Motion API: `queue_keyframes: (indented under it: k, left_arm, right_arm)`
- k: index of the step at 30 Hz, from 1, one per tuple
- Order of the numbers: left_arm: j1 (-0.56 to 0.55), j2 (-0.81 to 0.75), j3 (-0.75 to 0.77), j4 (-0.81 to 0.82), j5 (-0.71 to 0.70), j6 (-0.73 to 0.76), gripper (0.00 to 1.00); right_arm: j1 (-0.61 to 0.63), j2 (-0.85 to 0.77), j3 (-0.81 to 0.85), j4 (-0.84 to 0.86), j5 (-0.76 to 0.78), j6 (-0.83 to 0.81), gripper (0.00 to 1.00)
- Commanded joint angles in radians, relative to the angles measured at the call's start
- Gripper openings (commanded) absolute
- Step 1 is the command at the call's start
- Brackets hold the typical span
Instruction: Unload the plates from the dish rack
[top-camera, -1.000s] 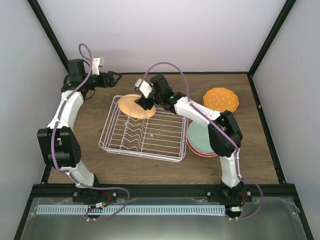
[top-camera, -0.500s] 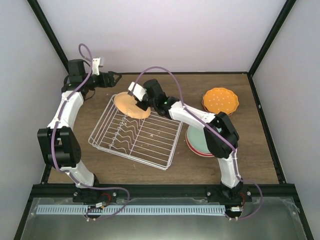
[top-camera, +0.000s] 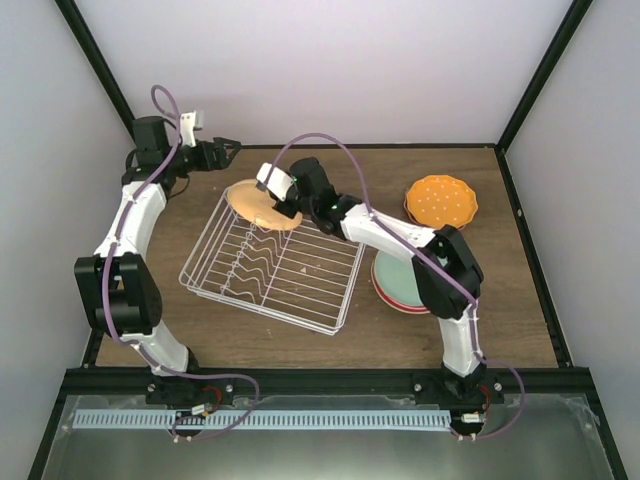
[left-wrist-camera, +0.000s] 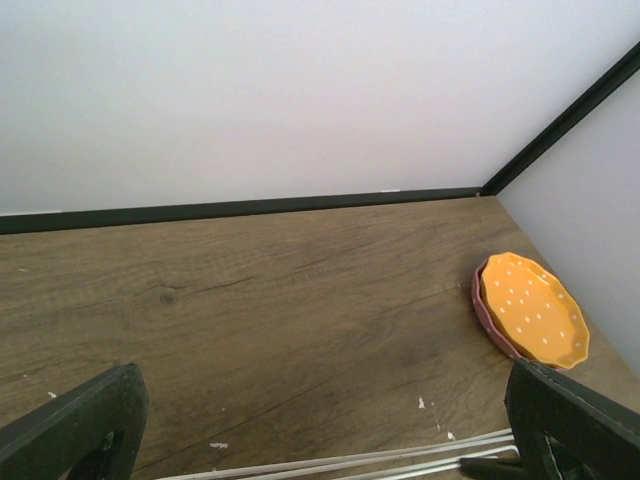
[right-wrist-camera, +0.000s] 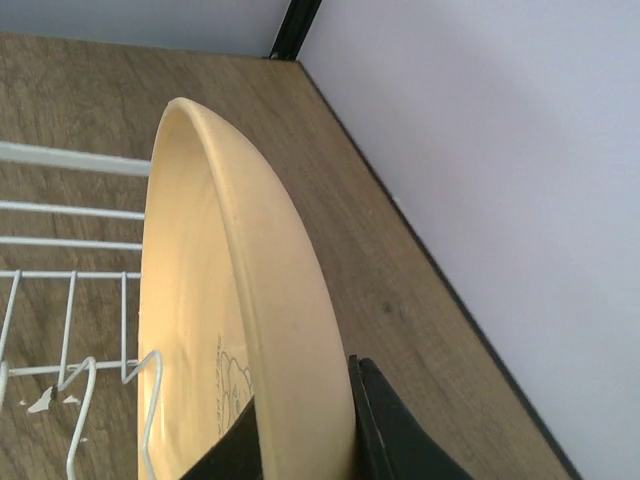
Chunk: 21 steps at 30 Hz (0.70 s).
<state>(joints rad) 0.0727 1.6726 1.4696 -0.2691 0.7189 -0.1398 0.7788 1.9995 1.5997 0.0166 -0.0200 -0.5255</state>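
The plate still stands among the rack's wires, so my right gripper should next rise, swing over the teal-topped stack (top-camera: 403, 280), tilt the plate flat and lower to release it.
The white wire dish rack (top-camera: 268, 268) lies skewed on the wooden table. One pale yellow plate (top-camera: 250, 200) stands tilted at its far corner. My right gripper (top-camera: 282, 207) is shut on that plate's right rim. In the right wrist view the plate (right-wrist-camera: 235, 300) fills the middle, pinched between the two dark fingers (right-wrist-camera: 400, 435) of the gripper (right-wrist-camera: 300, 445). My left gripper (top-camera: 229, 149) hovers open and holds nothing at the back left, beyond the rack. Its wrist view shows the fingers (left-wrist-camera: 75, 430) spread wide over bare wood and a rack wire (left-wrist-camera: 350, 460).
A dotted orange plate (top-camera: 441, 199) lies on a pink one at the back right, also the orange plate (left-wrist-camera: 533, 307) in the left wrist view. A stack with a teal plate (top-camera: 393, 278) on top sits right of the rack. Black frame posts edge the table.
My right gripper has shut on the pale yellow plate and pulled it left. The rack slid left and turned with it. The left gripper rose slightly.
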Motion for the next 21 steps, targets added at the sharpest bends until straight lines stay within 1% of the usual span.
queue_keyframes:
  k: [1, 5, 7, 10, 13, 16, 19, 21]
  left_arm:
    - [0.016, -0.014, 0.032, 0.036, 0.005, -0.037, 1.00]
    - [0.018, -0.015, 0.041, 0.042, 0.011, -0.046, 1.00]
    - [0.018, -0.012, 0.046, 0.046, 0.015, -0.055, 1.00]
    - [0.019, -0.009, 0.062, 0.045, 0.014, -0.061, 1.00]
    - [0.029, -0.016, 0.072, 0.049, 0.011, -0.068, 1.00]
    - [0.034, -0.016, 0.075, 0.053, 0.015, -0.075, 1.00]
    - [0.033, -0.005, 0.077, 0.059, 0.024, -0.090, 1.00]
    - [0.033, 0.006, 0.084, 0.059, 0.032, -0.102, 1.00]
  right_arm:
    - [-0.006, -0.155, 0.015, 0.114, 0.003, -0.023, 0.01]
    - [-0.010, -0.225, 0.001, 0.087, -0.008, -0.032, 0.01]
    - [-0.013, -0.247, 0.001, 0.068, 0.014, -0.039, 0.01]
    - [-0.037, -0.308, 0.000, 0.011, 0.053, 0.019, 0.01]
    - [-0.104, -0.400, -0.014, -0.100, 0.127, 0.173, 0.01]
    - [-0.220, -0.521, -0.045, -0.242, 0.181, 0.379, 0.01]
    - [-0.378, -0.623, -0.074, -0.414, 0.177, 0.591, 0.01]
    - [-0.475, -0.664, -0.085, -0.555, 0.145, 0.698, 0.01]
